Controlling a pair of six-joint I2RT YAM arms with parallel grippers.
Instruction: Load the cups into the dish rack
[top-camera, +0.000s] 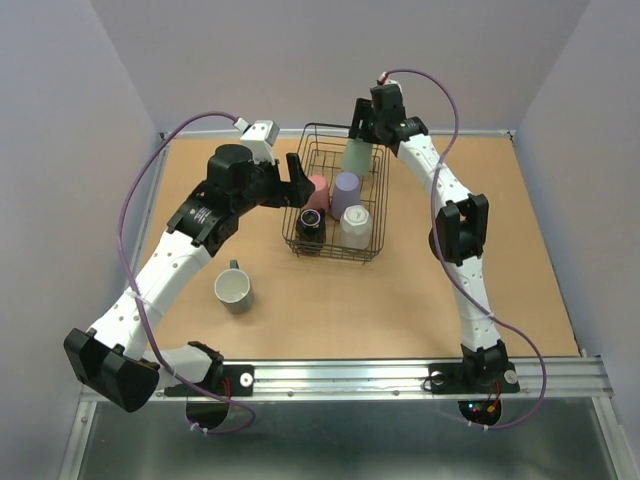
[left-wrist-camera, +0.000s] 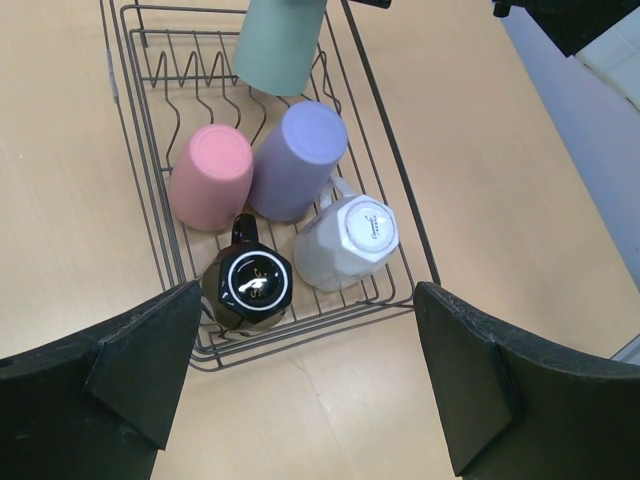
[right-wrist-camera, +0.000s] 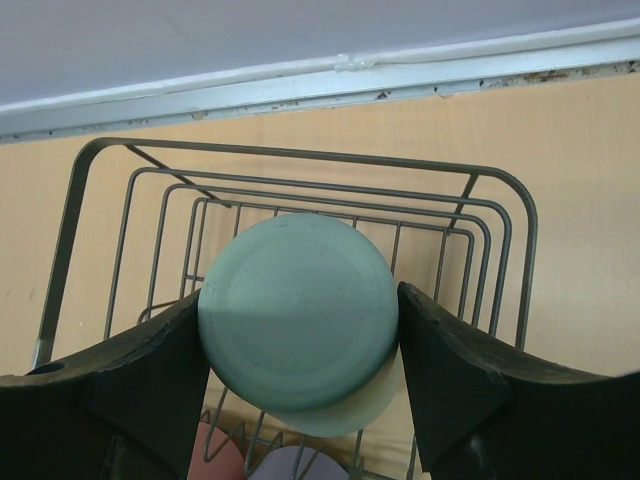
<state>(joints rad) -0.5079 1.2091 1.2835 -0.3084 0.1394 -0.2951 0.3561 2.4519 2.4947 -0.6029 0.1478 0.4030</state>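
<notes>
I will move my left gripper back and down onto the rack-side rim of the grey-blue mug and close it, as that mug still stands outside the rack.
The black wire dish rack stands mid-table. Bottom up inside it are a pink cup, a lavender cup, a white mug and a dark brown mug. My right gripper is shut on an upturned pale green cup over the rack's far end, one finger pressed to each side. My left gripper hangs open and empty by the rack's left side, and its wrist view looks down on the near rim. A grey-blue mug with a cream inside stands upright on the table, left of the rack.
The tan tabletop is bounded by a metal rail at the near edge and grey walls behind and at the sides. Purple cables loop off both arms.
</notes>
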